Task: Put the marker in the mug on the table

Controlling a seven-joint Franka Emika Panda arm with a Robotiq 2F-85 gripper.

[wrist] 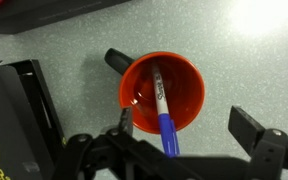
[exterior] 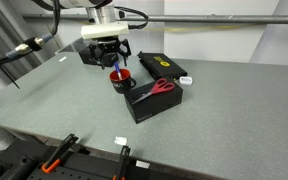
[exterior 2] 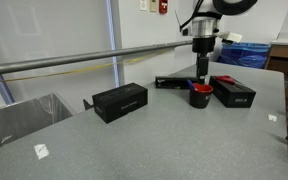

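Observation:
The gripper eases down and across toward the marker's blue cap (exterior: 118,69) (wrist: 169,137) next and closes its fingers around it, because that cap juts out over the mug's rim.
The mug (wrist: 174,85), black outside and red inside, stands on the grey table (wrist: 64,50). The blue marker (wrist: 162,108) leans inside it, white barrel down and blue cap over the near rim. My gripper (wrist: 189,128) hangs right above the mug with its fingers wide apart, and neither finger touches the marker. In both exterior views the gripper (exterior: 119,62) (exterior 2: 203,74) is just over the mug (exterior: 123,82) (exterior 2: 200,97).
A black box (exterior: 152,102) holding red-handled scissors (exterior: 164,87) stands right beside the mug. A flat black box with a yellow label (exterior: 166,66) lies behind it. Another black box (exterior 2: 120,101) sits further off. A small white tag (exterior: 121,141) lies near the table's front edge.

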